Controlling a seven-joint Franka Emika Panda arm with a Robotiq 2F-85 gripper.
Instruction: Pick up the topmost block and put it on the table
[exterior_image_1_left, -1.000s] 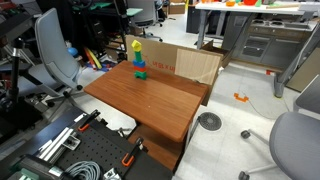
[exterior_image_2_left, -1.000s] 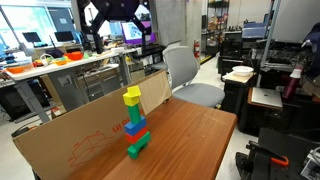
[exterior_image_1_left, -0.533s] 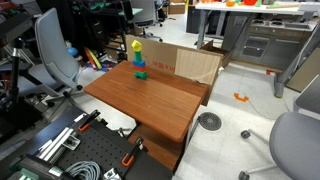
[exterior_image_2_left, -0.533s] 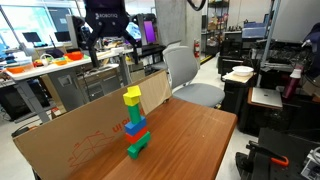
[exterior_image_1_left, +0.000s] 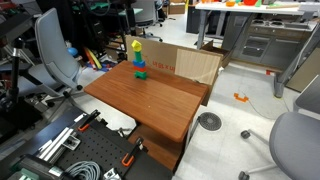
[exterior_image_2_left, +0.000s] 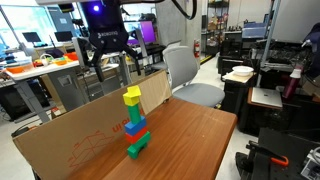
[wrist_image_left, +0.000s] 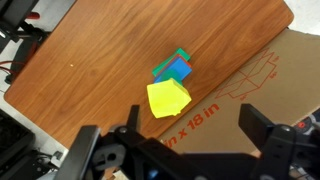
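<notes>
The yellow block (wrist_image_left: 168, 98) lies below the robot's gripper and skewed to its open fingers, so the gripper needs to move down over it with a slight turn next.
The topmost block (exterior_image_2_left: 132, 97) is a small yellow pentagon-shaped one on top of a short stack with a blue block (exterior_image_2_left: 137, 127) and a green block (exterior_image_2_left: 137, 147) below it. The stack stands near the far edge of the reddish-brown table (exterior_image_2_left: 185, 145). It also shows in an exterior view (exterior_image_1_left: 137, 46) on the table (exterior_image_1_left: 155, 100). My gripper (exterior_image_2_left: 107, 62) hangs open and empty above and behind the stack. In the wrist view the yellow block (wrist_image_left: 168, 98) lies just ahead of the open gripper (wrist_image_left: 175, 135), with the blue block (wrist_image_left: 180, 70) under it.
A cardboard sheet (exterior_image_2_left: 70, 140) with red print stands along the table's far edge, right behind the stack; it also shows in the wrist view (wrist_image_left: 270, 80). A grey office chair (exterior_image_2_left: 185, 75) stands beyond the table. A grey-white desk (exterior_image_1_left: 250, 30) and another chair (exterior_image_1_left: 55, 55) are nearby.
My gripper has come down and moved across toward the space above the stack. The blocks have not moved.
</notes>
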